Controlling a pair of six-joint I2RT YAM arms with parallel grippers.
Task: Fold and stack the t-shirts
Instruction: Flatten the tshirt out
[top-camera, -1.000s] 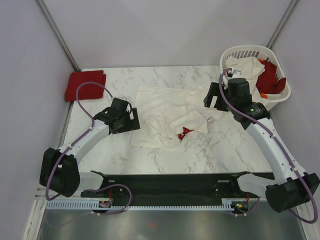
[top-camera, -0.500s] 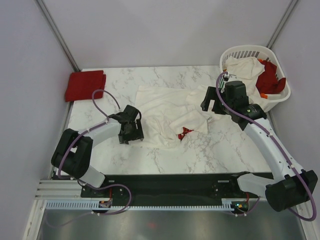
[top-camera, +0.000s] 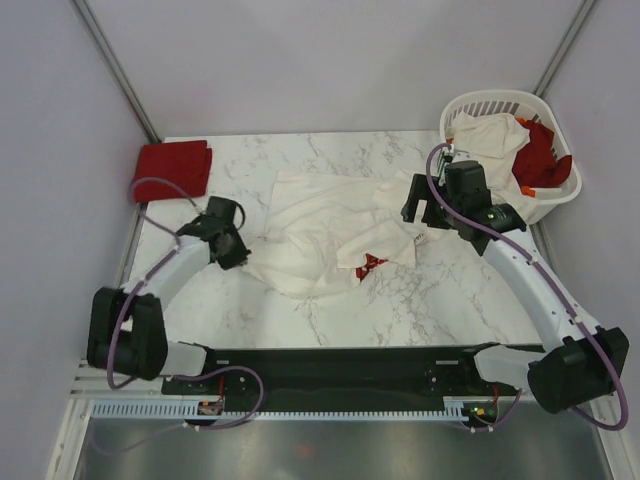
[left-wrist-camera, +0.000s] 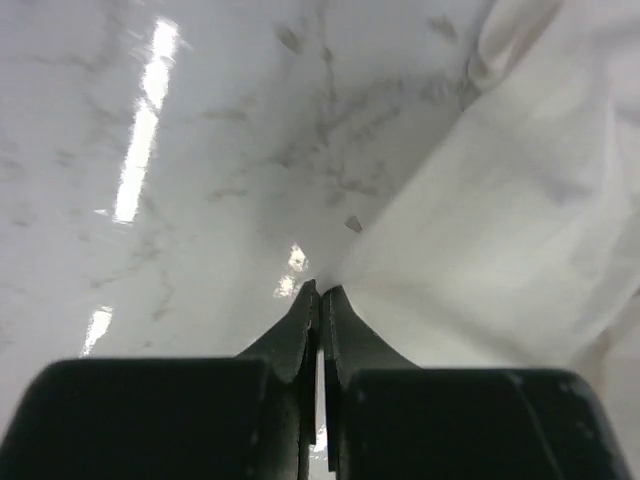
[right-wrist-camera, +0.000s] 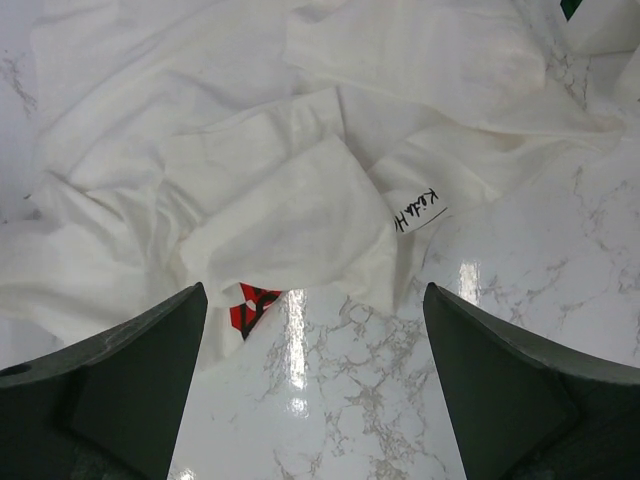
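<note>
The shirt's far corner on the basket's side is folded over. My right gripper should go down next, shifting to the left in the top view, onto that flap's edge (top-camera: 381, 197) (right-wrist-camera: 298, 60).
A crumpled cream-white t-shirt (top-camera: 320, 225) lies spread on the middle of the marble table, a bit of its red graphic (top-camera: 368, 266) showing at a fold. My left gripper (top-camera: 240, 252) is low at the shirt's left edge and shut, with the cloth's corner (left-wrist-camera: 420, 250) drawn to its tips (left-wrist-camera: 320, 290). My right gripper (top-camera: 424, 208) hovers open over the shirt's right side. In its wrist view the folds (right-wrist-camera: 290, 215), the graphic (right-wrist-camera: 248, 302) and some black lettering (right-wrist-camera: 420, 208) lie beyond its open fingers (right-wrist-camera: 314, 300). A folded red t-shirt (top-camera: 170, 168) rests at the far left.
A white slatted laundry basket (top-camera: 500, 98) stands at the back right corner, holding a cream-white t-shirt (top-camera: 490, 135) and a red one (top-camera: 540, 150). Bare marble (top-camera: 430, 300) lies in front of the spread shirt. Grey walls close in the table at the back and sides.
My left gripper went from open to shut at the shirt's lower left edge and drew back left, pulling that edge with it. The right gripper shifted slightly left and stays open.
</note>
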